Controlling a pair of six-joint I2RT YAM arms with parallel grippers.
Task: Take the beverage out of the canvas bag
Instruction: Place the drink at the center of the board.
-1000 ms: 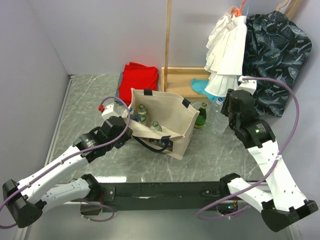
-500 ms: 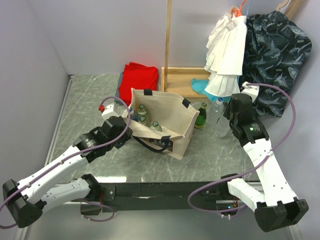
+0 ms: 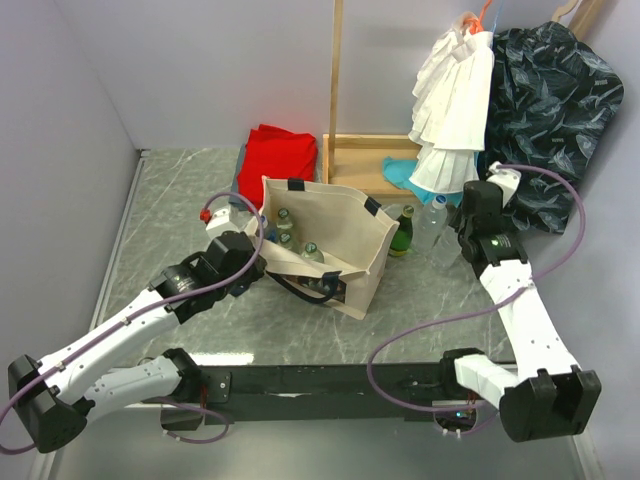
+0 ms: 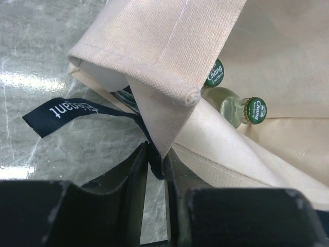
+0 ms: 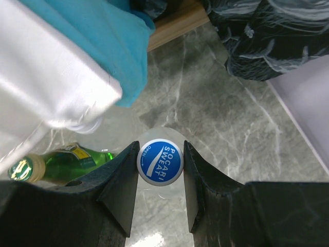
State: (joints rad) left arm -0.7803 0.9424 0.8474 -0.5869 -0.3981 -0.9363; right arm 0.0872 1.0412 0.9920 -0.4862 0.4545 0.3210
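Observation:
I need to lower the blue-capped bottle onto the bare tabletop [image 3: 447, 262] below my right gripper, beside the second clear bottle, and release its cap.
The beige canvas bag [image 3: 345, 240] with navy straps stands open mid-table. Several green-capped glass bottles [image 3: 311, 251] stand inside it; two show in the left wrist view [image 4: 252, 110]. My left gripper [image 3: 257, 263] is at the bag's left corner, shut on the folded rim and navy strap [image 4: 155, 154]. My right gripper [image 3: 463, 238] is to the right of the bag, outside it. Its jaws are shut on the blue Pocari Sweat cap of a clear plastic bottle [image 5: 160, 161] that is held just above the table [image 3: 446, 252].
A green bottle [image 3: 404, 229] and a second clear bottle [image 3: 432, 215] stand just right of the bag. A red folded cloth [image 3: 277, 155], a wooden stand [image 3: 357, 155] and hanging white and dark clothes [image 3: 455, 100] are behind.
My right arm has swung more upright and its wrist has shifted slightly right over the clear bottle. The left arm and the bag have not moved.

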